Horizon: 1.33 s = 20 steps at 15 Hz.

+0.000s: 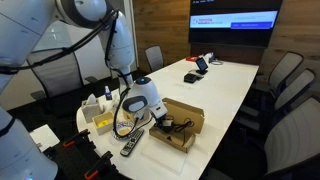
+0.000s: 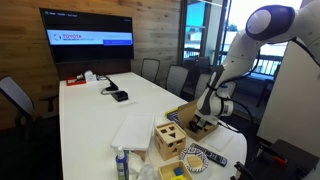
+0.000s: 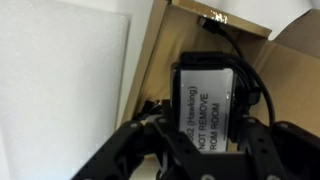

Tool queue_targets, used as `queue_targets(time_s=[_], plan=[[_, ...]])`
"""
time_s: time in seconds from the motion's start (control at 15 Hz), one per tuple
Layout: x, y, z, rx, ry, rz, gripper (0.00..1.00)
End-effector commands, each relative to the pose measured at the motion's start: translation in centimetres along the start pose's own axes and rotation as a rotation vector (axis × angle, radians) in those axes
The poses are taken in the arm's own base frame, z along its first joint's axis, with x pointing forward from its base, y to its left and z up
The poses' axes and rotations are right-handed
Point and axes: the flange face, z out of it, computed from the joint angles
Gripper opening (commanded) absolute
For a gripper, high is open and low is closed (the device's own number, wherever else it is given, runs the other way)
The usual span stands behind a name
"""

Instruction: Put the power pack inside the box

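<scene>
The power pack [image 3: 208, 95] in my gripper is already between the sides of the carton. I need to lower it further onto the carton's bottom next and open my gripper to release it there.
The box [image 1: 186, 127] is a shallow brown cardboard carton with its flap open, at the near end of the white table; it shows in both exterior views [image 2: 184, 112] and in the wrist view [image 3: 160, 50]. The power pack [image 3: 208, 95] is a black brick with a white label, and its black cord trails toward the carton's far wall. It hangs above the carton, between my fingers. My gripper [image 3: 208, 142] is still above the carton [image 1: 160, 121] [image 2: 205, 123] and looks shut on the pack's sides.
A long remote control [image 1: 131, 146] [image 2: 205, 157] lies by the table's end. A wooden cube box with coloured shapes [image 2: 168, 140] and a white flat pad [image 2: 130, 130] sit beside the carton. Chairs ring the table, and a wall screen [image 2: 88, 38] hangs beyond.
</scene>
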Motion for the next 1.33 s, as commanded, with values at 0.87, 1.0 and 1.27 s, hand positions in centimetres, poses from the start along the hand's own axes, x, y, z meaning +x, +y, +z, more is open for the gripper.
queue_targets(time_s=[0.87,1.0,1.27], plan=[[0.1,1.0,6.1,0.164,-0.161,0.195,0.26],[-0.2,1.4,6.0,0.187,-0.185,0.219,0.26],[0.0,1.8,5.3,0.164,-0.210,0.248,0.26]])
